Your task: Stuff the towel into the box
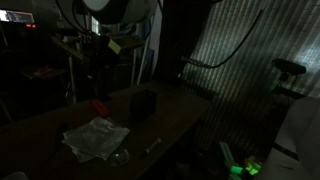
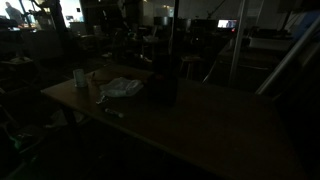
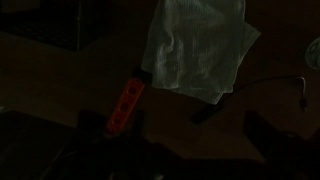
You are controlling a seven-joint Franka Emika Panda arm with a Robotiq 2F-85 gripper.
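Note:
The towel's end by the dark marker lies flat on the tabletop, well below my gripper, so my gripper will lower its spread fingers onto that end next.
The scene is very dark. A pale crumpled towel (image 1: 95,138) lies flat on the wooden table, also in an exterior view (image 2: 122,87) and at the top of the wrist view (image 3: 195,50). A dark box (image 1: 143,103) stands on the table just beyond the towel; it also shows in an exterior view (image 2: 160,78). My gripper (image 3: 180,152) hovers above the table short of the towel. Its two dark fingers are spread apart with nothing between them.
A red tool (image 3: 123,105) lies beside the towel, also in an exterior view (image 1: 98,107). A dark corded object (image 3: 210,111) lies near the towel's corner. A cup (image 2: 80,77) stands near the table edge. A pen (image 1: 152,148) and a clear object (image 1: 120,157) lie near the front edge.

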